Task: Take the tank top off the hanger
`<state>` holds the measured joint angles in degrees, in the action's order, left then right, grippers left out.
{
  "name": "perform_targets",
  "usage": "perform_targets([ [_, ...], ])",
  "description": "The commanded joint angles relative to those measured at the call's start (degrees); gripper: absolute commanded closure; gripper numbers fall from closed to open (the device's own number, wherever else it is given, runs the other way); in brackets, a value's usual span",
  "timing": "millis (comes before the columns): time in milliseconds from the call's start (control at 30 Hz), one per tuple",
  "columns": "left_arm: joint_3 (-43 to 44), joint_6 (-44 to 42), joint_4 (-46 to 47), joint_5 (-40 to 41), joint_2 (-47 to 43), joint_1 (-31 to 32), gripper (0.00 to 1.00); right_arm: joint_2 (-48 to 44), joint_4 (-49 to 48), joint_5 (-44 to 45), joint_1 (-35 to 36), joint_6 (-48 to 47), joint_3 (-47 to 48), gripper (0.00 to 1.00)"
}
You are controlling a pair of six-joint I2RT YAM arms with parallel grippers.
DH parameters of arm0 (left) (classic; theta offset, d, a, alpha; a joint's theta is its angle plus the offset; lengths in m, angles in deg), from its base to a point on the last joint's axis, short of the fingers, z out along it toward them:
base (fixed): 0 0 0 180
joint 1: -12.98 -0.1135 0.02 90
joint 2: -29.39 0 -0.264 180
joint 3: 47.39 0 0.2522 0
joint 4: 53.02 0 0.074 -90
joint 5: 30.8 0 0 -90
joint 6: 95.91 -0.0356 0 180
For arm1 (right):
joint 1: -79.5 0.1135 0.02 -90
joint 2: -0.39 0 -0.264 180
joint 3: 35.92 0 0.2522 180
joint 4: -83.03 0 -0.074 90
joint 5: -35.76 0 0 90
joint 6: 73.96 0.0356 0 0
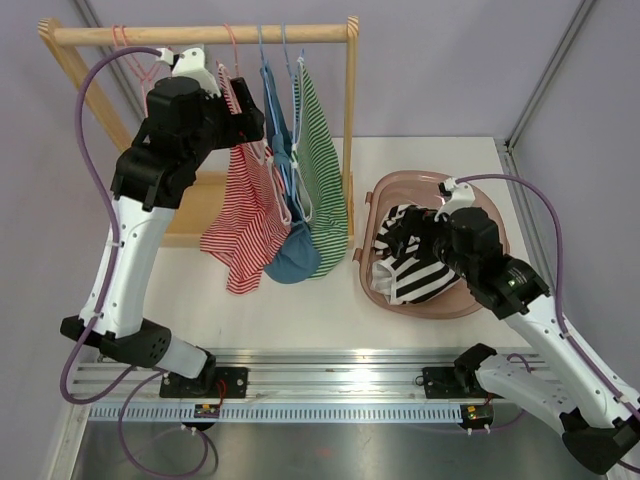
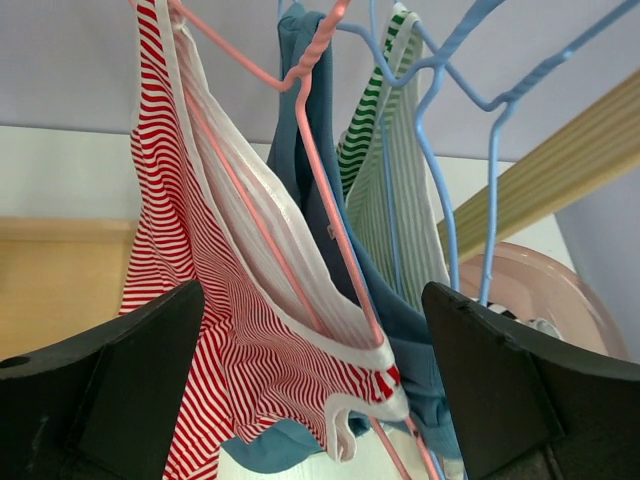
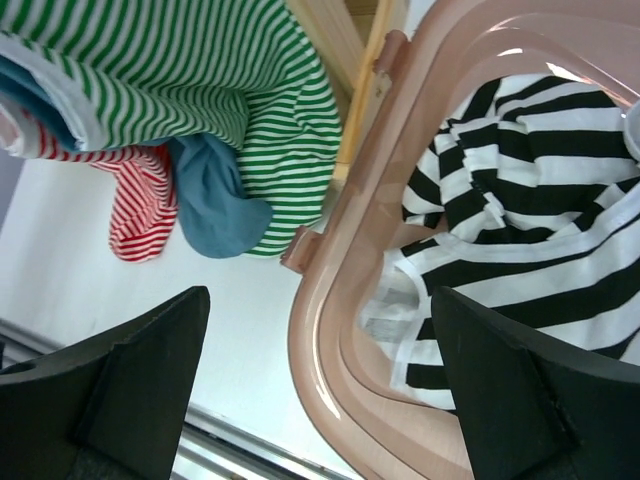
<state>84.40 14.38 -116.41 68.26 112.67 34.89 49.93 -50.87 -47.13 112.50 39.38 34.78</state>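
The pink hanger's wire (image 2: 320,170) is bare below its twisted neck, so my left gripper should turn and move outward next, open fingers around it.
A red-and-white striped tank top (image 1: 245,215) hangs on a pink hanger (image 2: 320,180) near the middle of the wooden rail (image 1: 200,35). A blue top (image 1: 292,250) and a green-striped top (image 1: 322,180) hang beside it on blue hangers (image 2: 440,150). My left gripper (image 1: 245,120) is open, up at the red top's shoulder; in the left wrist view (image 2: 315,390) the red top (image 2: 200,290) lies between the fingers, not gripped. My right gripper (image 1: 395,240) is open and empty over the basket's near-left rim (image 3: 340,320).
A pink plastic basket (image 1: 490,300) at the right holds a black-and-white striped top (image 1: 410,260), also in the right wrist view (image 3: 520,200). The wooden rack's right post (image 1: 350,120) stands between the hanging clothes and the basket. A metal rail (image 1: 330,385) runs along the near edge.
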Motion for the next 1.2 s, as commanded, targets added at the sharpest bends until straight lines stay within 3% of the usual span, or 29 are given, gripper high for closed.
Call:
perform_targets([
  [0, 1.6, -1.9, 4.6, 7.1, 1.3, 0.9, 0.08, -2.6, -3.2, -5.7, -0.1, 1.2, 0.5, 0.00],
  [133, 2.7, -2.6, 4.7, 10.5, 4.2, 0.9, 0.22, -4.1, -3.7, -6.9, -0.1, 1.4, 0.2, 0.01],
  [233, 6.3, -3.3, 2.7, 12.3, 7.1, 0.9, 0.43, -4.6, -3.7, -8.4, -0.1, 1.2, -0.1, 0.01],
  [267, 7.2, -3.5, 1.3, 12.9, 7.8, 0.9, 0.54, -4.8, -3.7, -8.5, -0.1, 1.2, -0.2, 0.01],
  [367, 8.4, -4.5, 0.8, 13.8, 9.3, 0.9, 0.56, -4.7, -3.6, -8.8, -0.1, 0.9, -0.2, 0.00],
  [400, 8.6, -4.8, 0.8, 14.1, 9.5, 0.9, 0.63, -4.9, -3.6, -9.0, -0.1, 0.9, -0.2, 0.01],
  [467, 9.4, -5.2, -0.2, 15.0, 10.2, 0.9, 0.67, -4.8, -3.6, -9.1, 0.0, 0.9, -0.1, 0.00],
  [567, 9.7, -5.4, -0.9, 15.6, 10.3, 0.2, 0.81, -4.9, -3.5, -9.4, -0.1, 0.7, 0.1, 0.01],
  [600, 9.8, -5.1, -1.2, 15.6, 10.3, 0.0, 0.92, -5.0, -3.5, -9.4, -0.1, 0.6, 0.3, 0.01],
  [667, 10.2, -5.2, -1.9, 15.5, 9.6, -0.5, 1.00, -5.0, -3.6, -9.4, -0.1, 0.6, 0.4, 0.01],
  [867, 13.3, -6.2, -2.9, 14.5, 7.4, -1.7, 1.00, -4.3, -3.9, -10.2, -0.1, 0.5, 0.6, 0.01],
  [1167, 15.8, -6.5, -4.9, 6.6, 2.9, -3.8, 1.00, -4.5, -4.9, -11.7, 0.0, 0.5, 0.7, 0.00],
])
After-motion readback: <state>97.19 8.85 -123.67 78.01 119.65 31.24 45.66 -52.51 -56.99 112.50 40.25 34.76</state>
